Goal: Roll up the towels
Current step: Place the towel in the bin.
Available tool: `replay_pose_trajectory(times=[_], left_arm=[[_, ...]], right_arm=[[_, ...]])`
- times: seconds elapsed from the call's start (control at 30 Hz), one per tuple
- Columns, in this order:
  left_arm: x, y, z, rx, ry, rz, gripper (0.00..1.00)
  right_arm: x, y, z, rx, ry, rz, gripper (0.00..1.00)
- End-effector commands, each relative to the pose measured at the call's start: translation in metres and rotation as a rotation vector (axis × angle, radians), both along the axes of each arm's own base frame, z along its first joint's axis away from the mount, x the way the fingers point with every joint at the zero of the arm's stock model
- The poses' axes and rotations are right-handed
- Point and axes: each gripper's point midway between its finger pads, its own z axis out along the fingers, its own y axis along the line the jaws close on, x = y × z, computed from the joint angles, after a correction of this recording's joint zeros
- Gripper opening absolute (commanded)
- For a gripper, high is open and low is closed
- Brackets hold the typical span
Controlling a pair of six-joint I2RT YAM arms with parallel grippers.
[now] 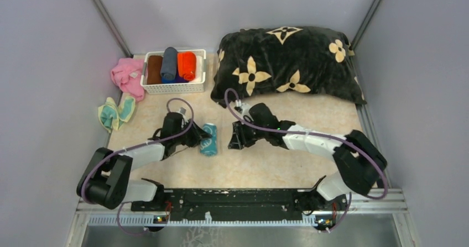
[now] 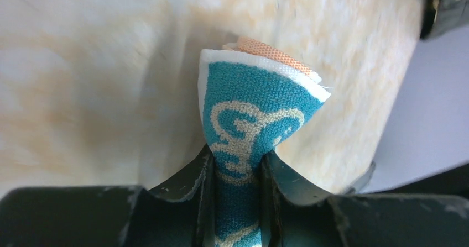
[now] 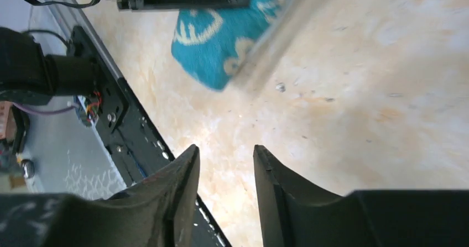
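Observation:
My left gripper next lifts the teal roll outward to the white basket and lowers it onto the brown roll (image 1: 155, 69) beside the blue-grey one, among rolled towels.
A rolled teal towel with pale circle print (image 1: 209, 138) is held up just above the table's middle. My left gripper (image 1: 197, 138) is shut on it; in the left wrist view the towel (image 2: 249, 114) is pinched between the jaws, its end sticking out. My right gripper (image 1: 233, 138) is open and empty just right of the roll; its wrist view shows the towel (image 3: 218, 37) ahead of the fingers (image 3: 180, 175). A pale yellow towel with teal patches (image 1: 115, 112) lies crumpled at the left. An orange-red towel (image 1: 187, 65) sits rolled in the white basket (image 1: 174, 85).
The basket also holds a brown roll (image 1: 155, 69) and a blue-grey roll (image 1: 169, 63). A pink cloth (image 1: 128, 75) lies left of it. The big black cushion with cream flowers (image 1: 287, 62) fills the back right. Grey walls stand on both sides.

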Motion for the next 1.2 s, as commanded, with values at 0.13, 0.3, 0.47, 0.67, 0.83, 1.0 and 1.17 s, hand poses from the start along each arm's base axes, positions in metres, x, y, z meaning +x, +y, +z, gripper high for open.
replay_pose_trajectory(times=[0.13, 0.3, 0.47, 0.67, 0.83, 1.0, 1.17], left_arm=[[0.074, 0.069, 0.067, 0.162, -0.202, 0.091, 0.14], [0.13, 0.118, 0.134, 0.214, -0.357, 0.144, 0.14], [0.187, 0.168, 0.189, 0.245, -0.48, 0.163, 0.14], [0.256, 0.216, 0.211, 0.29, -0.562, 0.126, 0.14], [0.295, 0.249, 0.187, 0.265, -0.562, 0.075, 0.14], [0.316, 0.262, 0.144, 0.198, -0.519, 0.042, 0.16], [0.334, 0.267, 0.107, 0.184, -0.489, 0.039, 0.17]], right_arm=[[0.032, -0.068, 0.043, -0.032, -0.198, -0.109, 0.54], [0.041, -0.089, 0.045, -0.058, -0.235, -0.124, 0.62], [0.046, -0.097, 0.036, -0.078, -0.232, -0.136, 0.74], [0.049, -0.097, 0.036, -0.079, -0.256, -0.13, 0.79], [0.054, -0.098, 0.033, -0.096, -0.266, -0.129, 0.79], [0.058, -0.096, 0.029, -0.109, -0.257, -0.124, 0.79], [0.06, -0.093, 0.026, -0.108, -0.247, -0.111, 0.79]])
